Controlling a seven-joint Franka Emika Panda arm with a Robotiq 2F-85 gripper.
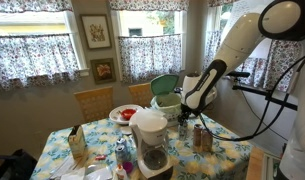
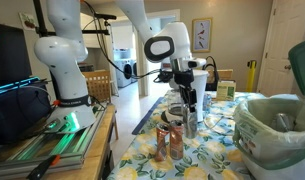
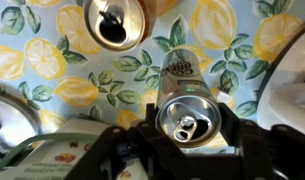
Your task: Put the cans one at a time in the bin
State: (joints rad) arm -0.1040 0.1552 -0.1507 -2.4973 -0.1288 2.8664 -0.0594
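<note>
My gripper should next carry the silvery can up and across toward the pale-green bin (image 2: 274, 135), over the bin's opening (image 2: 283, 117), and release it, because the bin's rim is higher.
My gripper (image 3: 190, 128) is shut on a silvery-grey can (image 3: 188, 120), with one finger on each side of it; I see its pull-tab top from above. In both exterior views the gripper (image 1: 186, 118) (image 2: 190, 100) hangs over the lemon-print table with the can (image 2: 190, 122) below it; I cannot tell whether the can is off the cloth. Two orange-brown cans (image 2: 169, 140) stand close by, also seen in an exterior view (image 1: 200, 138). An opened can (image 3: 114, 22) shows in the wrist view. The pale-green bin (image 1: 167, 97) (image 2: 274, 135) stands beside the gripper.
A white coffee maker (image 1: 148, 138) with a dark carafe stands at the table's front. A red-and-white plate (image 1: 124, 113) lies behind it and a tan carton (image 1: 77, 146) stands to the side. Wooden chairs (image 1: 93, 101) stand behind the table.
</note>
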